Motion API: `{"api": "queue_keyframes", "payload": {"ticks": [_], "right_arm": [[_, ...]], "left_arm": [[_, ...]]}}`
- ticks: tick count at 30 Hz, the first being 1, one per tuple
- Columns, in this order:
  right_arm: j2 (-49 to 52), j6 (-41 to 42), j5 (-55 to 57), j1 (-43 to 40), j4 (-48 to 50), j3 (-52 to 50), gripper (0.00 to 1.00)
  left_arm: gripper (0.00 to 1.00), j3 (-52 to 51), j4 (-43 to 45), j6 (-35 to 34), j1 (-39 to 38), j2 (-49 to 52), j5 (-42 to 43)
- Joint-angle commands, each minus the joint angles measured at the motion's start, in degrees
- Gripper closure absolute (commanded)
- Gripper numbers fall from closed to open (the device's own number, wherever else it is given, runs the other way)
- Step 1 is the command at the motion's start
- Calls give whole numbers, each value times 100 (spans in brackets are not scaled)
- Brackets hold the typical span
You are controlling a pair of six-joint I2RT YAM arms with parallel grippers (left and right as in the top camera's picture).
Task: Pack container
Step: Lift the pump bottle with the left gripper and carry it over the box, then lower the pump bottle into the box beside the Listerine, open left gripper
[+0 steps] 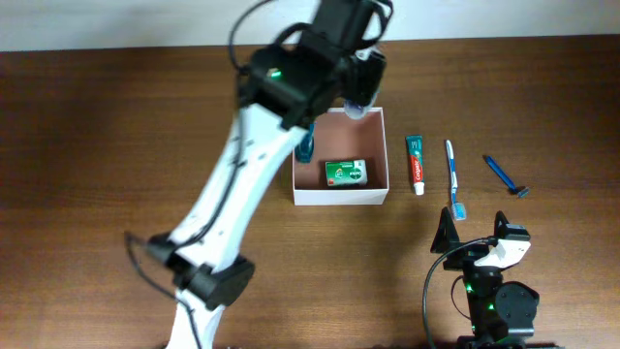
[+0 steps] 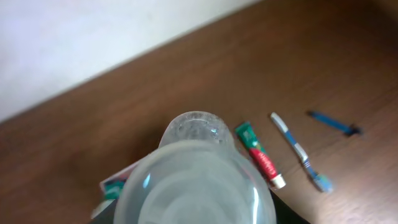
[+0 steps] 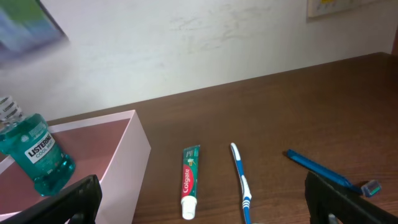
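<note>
The robot's left gripper will next go down and to the left in the overhead view to release, because the container's free bottom beside the teal bottle point(image 1: 306, 145) is that way below it.
The container point(image 1: 339, 197) is a square white-walled box with a reddish-brown inside, at the table's middle. In it are a green box point(image 1: 345, 173) and a teal mouthwash bottle point(image 1: 306, 145), which leans to the left in the right wrist view point(image 3: 37, 155). My left gripper point(image 1: 355, 85) hangs over the container's back right corner, shut on a clear plastic bottle point(image 1: 356, 107). That bottle fills the lower left wrist view point(image 2: 196, 180) and hides the fingers. My right gripper point(image 1: 475, 235) is open and empty near the front edge, its fingers spread wide point(image 3: 205, 208).
To the right of the container lie a toothpaste tube point(image 1: 417, 163), a blue-and-white toothbrush point(image 1: 452, 176) and a blue razor point(image 1: 505, 175), side by side on the brown table. The left arm stretches across the table's left half. A white wall stands behind the table.
</note>
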Motion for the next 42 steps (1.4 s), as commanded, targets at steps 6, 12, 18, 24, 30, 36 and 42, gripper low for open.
{"api": "queue_keyframes", "payload": {"ticks": [6,12,18,24,30,36,42], "right_arm": [[-48,-59,-52,-35,-28,-26,1],[-48,-57,-52,-37,-28,-26,1],[-48,-59,-52,-37,-28,-26,1],[-48,-59,-52,-37,-28,-26,1],[-48,-59,-52,-37,-28,-26,1],[-48,-59,-52,-37,-28,-26,2],[-48,-59,-52,-35,-28,-26,1]], "left_arm": [[99,111,133,-15,-101,874,-138],[99,109,-70,-17,-94,1021,-273],[99,109,-435,-317,-76,1049,-883],[99,83,-533,-741,-50,1095,-857],[98,83,-544,-1095,-50,1355,-855],[98,83,-603,-1178,-13,1690,-857],[98,83,-651,-1178,131,1718,-855]]}}
